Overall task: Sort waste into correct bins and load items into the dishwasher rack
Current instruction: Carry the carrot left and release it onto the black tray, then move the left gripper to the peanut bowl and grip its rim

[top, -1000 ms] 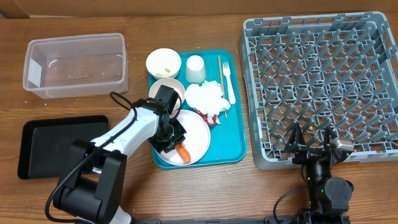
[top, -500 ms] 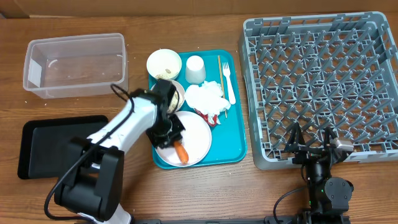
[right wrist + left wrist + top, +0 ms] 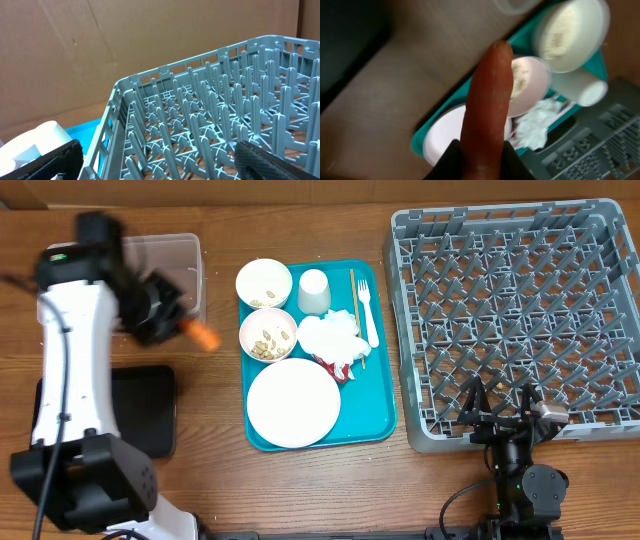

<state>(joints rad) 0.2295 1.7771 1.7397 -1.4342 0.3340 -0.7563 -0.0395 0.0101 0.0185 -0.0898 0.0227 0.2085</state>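
I need to move the carrot [image 3: 207, 336] back and down with my left gripper next, over the dark bottom of the black tray [image 3: 140, 412], and let it go there, because the tray is below and back.
My left gripper [image 3: 178, 327] is shut on the orange carrot [image 3: 207, 336] and holds it in the air by the front right corner of the clear tub [image 3: 120, 255]. In the left wrist view the carrot [image 3: 487, 100] sticks out from between the fingers [image 3: 480, 162]. The black tray [image 3: 140, 412] lies in front, partly hidden by my arm. The white plate [image 3: 293, 402], two bowls with crumbs [image 3: 268, 335] [image 3: 264, 282], the cup [image 3: 314, 290], napkin with red wrapper [image 3: 330, 338], fork [image 3: 370, 315] and chopstick [image 3: 353, 295] are on the teal tray. My right gripper [image 3: 505, 412] is open at the front edge of the grey rack [image 3: 520, 300].
The teal tray [image 3: 375, 425] lies between the bins and the rack. The right wrist view shows the rack's pegs [image 3: 200, 125] between my open fingers [image 3: 160, 167]. A cardboard wall runs along the back.
My left gripper has lifted the carrot off the plate and carried it left and back, to beside the clear tub. The plate is now bare. The right arm has not moved.
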